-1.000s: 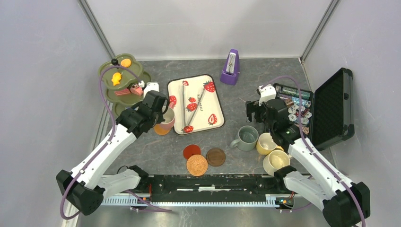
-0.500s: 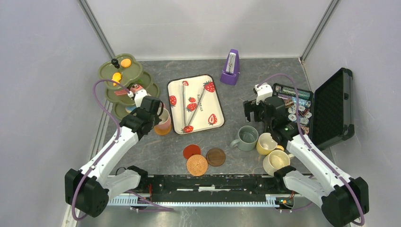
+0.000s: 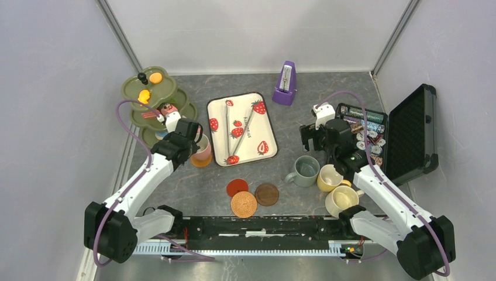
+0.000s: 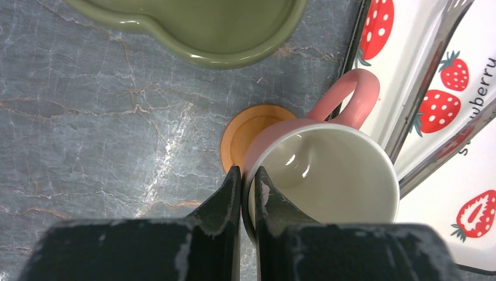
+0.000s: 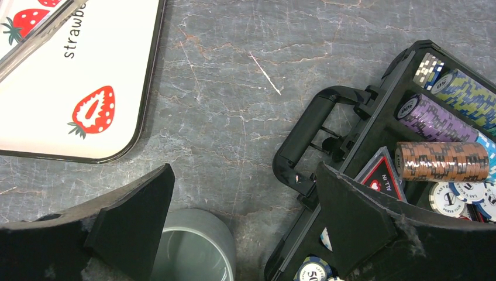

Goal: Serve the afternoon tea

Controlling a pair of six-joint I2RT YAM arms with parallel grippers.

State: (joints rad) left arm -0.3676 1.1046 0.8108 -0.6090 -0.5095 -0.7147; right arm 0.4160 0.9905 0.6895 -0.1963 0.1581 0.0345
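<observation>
The left gripper lowers the pink mug (image 3: 204, 151) a little onto the orange coaster next and releases the mug's rim, as that coaster already lies beneath it.
My left gripper (image 4: 247, 172) is shut on the rim of the pink mug (image 4: 327, 170), one finger inside and one outside. The mug stands over an orange coaster (image 4: 245, 132), beside the olive-green tiered stand (image 3: 153, 96) with small toys (image 3: 143, 95) on it. In the top view the pink mug (image 3: 204, 151) is just left of the strawberry tray (image 3: 264, 126). My right gripper (image 5: 245, 175) is open and empty above the grey-green mug (image 5: 193, 252). The grey-green mug (image 3: 306, 168), yellow mug (image 3: 329, 177) and cream mug (image 3: 341, 200) cluster at the right. Three coasters (image 3: 244, 204) lie near the front centre.
An open black case (image 3: 409, 134) of chips lies at the right, its handle (image 5: 310, 134) close to my right fingers. A purple metronome (image 3: 285, 84) stands at the back. Tongs (image 3: 243, 123) lie on the tray. Grey walls enclose the table.
My left gripper has come down with the pink mug, which was tilted and now stands more level over the orange coaster. The right gripper edged slightly left.
</observation>
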